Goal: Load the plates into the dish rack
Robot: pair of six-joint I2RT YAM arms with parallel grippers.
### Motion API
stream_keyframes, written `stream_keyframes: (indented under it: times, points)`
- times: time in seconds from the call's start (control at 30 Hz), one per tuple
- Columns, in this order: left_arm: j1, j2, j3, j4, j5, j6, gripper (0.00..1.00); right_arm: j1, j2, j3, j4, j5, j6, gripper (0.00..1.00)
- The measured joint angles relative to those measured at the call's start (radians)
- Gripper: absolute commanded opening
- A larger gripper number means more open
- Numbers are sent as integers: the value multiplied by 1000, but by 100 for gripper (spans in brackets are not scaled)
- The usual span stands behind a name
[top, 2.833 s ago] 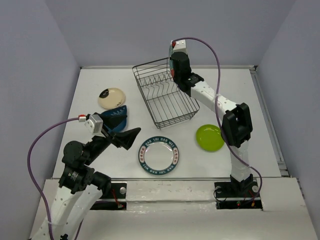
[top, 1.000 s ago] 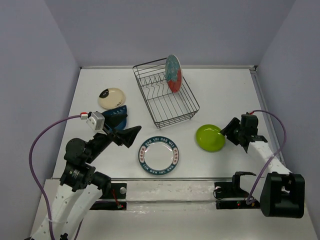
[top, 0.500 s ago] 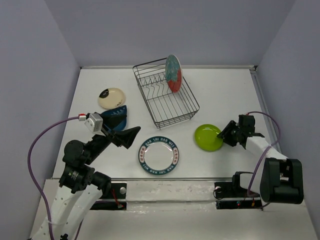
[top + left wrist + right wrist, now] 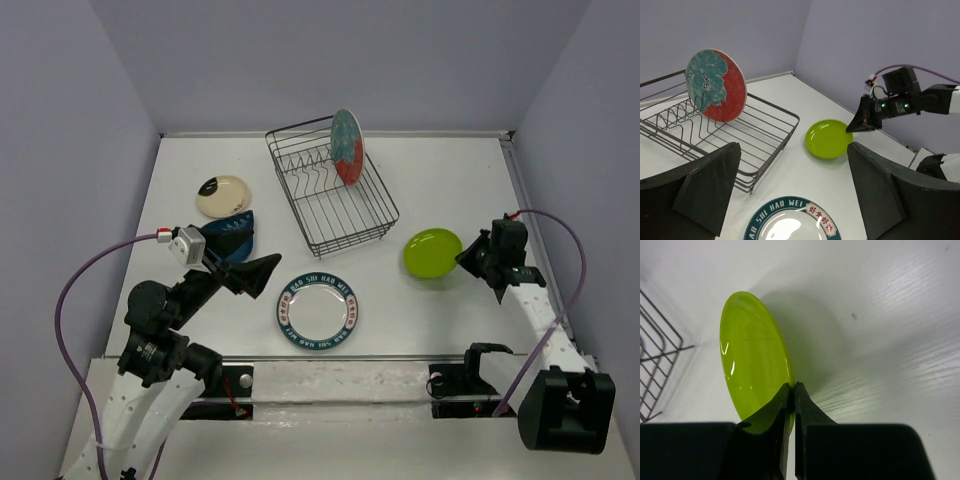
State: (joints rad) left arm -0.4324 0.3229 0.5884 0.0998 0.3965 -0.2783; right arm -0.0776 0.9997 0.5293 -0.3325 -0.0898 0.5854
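Observation:
The wire slots beside the red-and-teal plate are empty, so my right gripper will next go up, swing outward over the dish rack, then lower the green plate next to the red-and-teal plate, on that plate's side facing the cream plate [image 4: 222, 196].
My right gripper [image 4: 470, 258] [image 4: 793, 386] is shut on the rim of the lime green plate [image 4: 432, 253] [image 4: 752, 360] and holds it tilted just above the table, right of the dish rack [image 4: 375, 205]. The red-and-teal plate [image 4: 346, 146] [image 4: 716, 85] stands upright in the rack [image 4: 765, 112]. The white lettered plate [image 4: 318, 310] [image 4: 792, 222] lies flat at the front centre. The cream plate [image 4: 222, 196] lies at the left, the dark blue plate [image 4: 232, 238] beside it, partly hidden by my left arm. My left gripper [image 4: 262, 273] [image 4: 792, 185] is open and empty above the table, left of the lettered plate.
Pale lavender walls enclose the table on the back and both sides. The raised table edge [image 4: 535, 240] runs close behind my right gripper. The right arm's purple cable [image 4: 570, 270] loops near it.
My right gripper has closed on the lime green plate's rim, lifted it and carried it a little up and to the right. The left arm has not moved.

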Motion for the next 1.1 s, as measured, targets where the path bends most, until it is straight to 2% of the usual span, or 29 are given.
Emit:
stream_keyframes:
  times: [0.13, 0.23, 0.33, 0.37, 0.4, 0.47, 0.53, 0.6, 0.77, 0.93, 1.1]
  points:
    - [0, 0, 0, 0, 3, 0, 99, 19, -102, 194, -97, 113, -32, 7]
    - [0, 0, 0, 0, 3, 0, 99, 134, -86, 385, -119, 235, -64, 7]
    - [0, 0, 0, 0, 3, 0, 99, 333, 5, 607, -109, 409, -121, 7]
    - [0, 1, 0, 0, 2, 0, 99, 449, 82, 709, -112, 488, -152, 7]
    - [0, 1, 0, 0, -1, 0, 99, 468, 103, 743, -113, 533, -174, 7]
    - [0, 1, 0, -1, -10, 0, 99, 616, 255, 927, -110, 651, -253, 7]
    - [2, 2, 1, -5, -29, 1, 99, 678, 403, 1083, -112, 738, -325, 7]
    - [2, 3, 4, -24, -73, 2, 99, 720, 576, 1254, -105, 822, -414, 7]
    - [2, 14, 20, -73, -181, 6, 99, 760, 908, 1547, -108, 960, -598, 7]
    - [2, 15, 23, -98, -226, 8, 99, 786, 1140, 1726, -126, 1033, -720, 7]
    - [2, 16, 23, -104, -233, 8, 99, 793, 1266, 1825, -116, 1057, -807, 7]
